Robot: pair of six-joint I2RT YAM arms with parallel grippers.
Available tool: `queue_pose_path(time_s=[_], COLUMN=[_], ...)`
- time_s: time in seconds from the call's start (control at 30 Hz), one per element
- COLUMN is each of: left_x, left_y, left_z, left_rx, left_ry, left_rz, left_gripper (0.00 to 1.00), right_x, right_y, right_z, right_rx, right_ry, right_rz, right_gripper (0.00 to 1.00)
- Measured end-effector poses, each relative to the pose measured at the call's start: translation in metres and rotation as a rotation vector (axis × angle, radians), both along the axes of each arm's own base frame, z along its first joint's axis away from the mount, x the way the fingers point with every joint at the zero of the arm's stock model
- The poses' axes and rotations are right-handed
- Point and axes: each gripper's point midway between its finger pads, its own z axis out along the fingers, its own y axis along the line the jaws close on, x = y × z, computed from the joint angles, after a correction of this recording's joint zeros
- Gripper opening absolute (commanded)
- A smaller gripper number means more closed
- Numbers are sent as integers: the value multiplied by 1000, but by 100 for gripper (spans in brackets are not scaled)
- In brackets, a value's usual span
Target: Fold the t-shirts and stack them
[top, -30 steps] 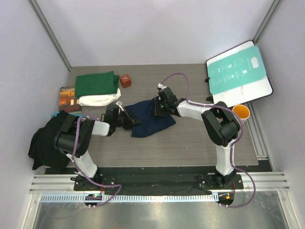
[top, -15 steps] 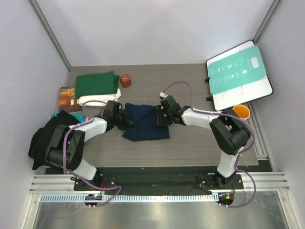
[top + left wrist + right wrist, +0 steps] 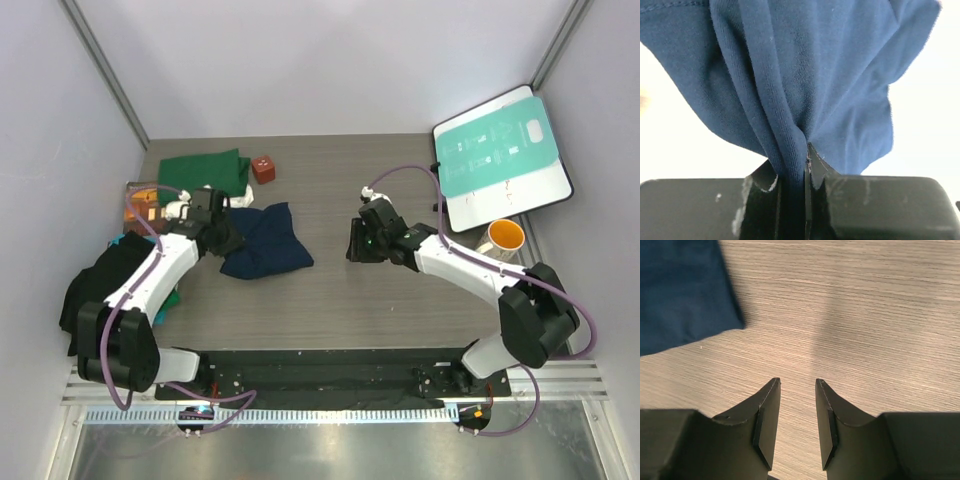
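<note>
My left gripper carries the navy t-shirt (image 3: pixel 263 241) left in the top view next and releases it on top of the black cloth (image 3: pixel 103 278), since the cloth lies that way.
The navy blue t-shirt (image 3: pixel 263 241) lies bunched on the table's left half, just right of the shirt stack. My left gripper (image 3: pixel 226 243) is shut on its left edge; the left wrist view shows the navy cloth (image 3: pixel 805 85) pinched between the jaws and hanging from them. The dark green t-shirt (image 3: pixel 203 172) lies folded at the back left, with a sliver of the cream-white t-shirt (image 3: pixel 180 209) under it, mostly hidden by my left arm. My right gripper (image 3: pixel 352 240) is open and empty over bare table; the navy shirt's corner (image 3: pixel 685 295) shows far left of its jaws.
A small red-brown cube (image 3: pixel 263 168) sits beside the green shirt. A brown-orange book (image 3: pixel 143 203) lies at the left edge. Black cloth (image 3: pixel 95 295) hangs off the front left. A teal-and-white board (image 3: pixel 500 157) and an orange cup (image 3: pixel 505 236) stand at the right.
My left gripper has dragged the navy shirt leftward toward the stack. My right gripper has let go of the shirt and drawn back to the right, now open.
</note>
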Motion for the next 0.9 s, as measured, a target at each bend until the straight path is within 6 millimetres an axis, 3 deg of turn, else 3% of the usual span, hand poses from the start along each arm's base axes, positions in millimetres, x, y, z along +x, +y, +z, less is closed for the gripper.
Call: queue_pose_path(time_s=[0.27, 0.7, 0.9], left_x=[-6, -72, -78], left_y=[37, 120, 134], left_z=[56, 85, 102], left_rx=[211, 481, 540], left_ry=[48, 242, 272], left_rz=[38, 133, 156], left_gripper=[0, 0, 0], right_x=[-5, 1, 1], right_y=[-5, -16, -17], right_z=[-18, -21, -20], right_rx=[-48, -47, -28], right_ry=[54, 72, 86], right_rz=[6, -2, 5], right_gripper=[39, 39, 39])
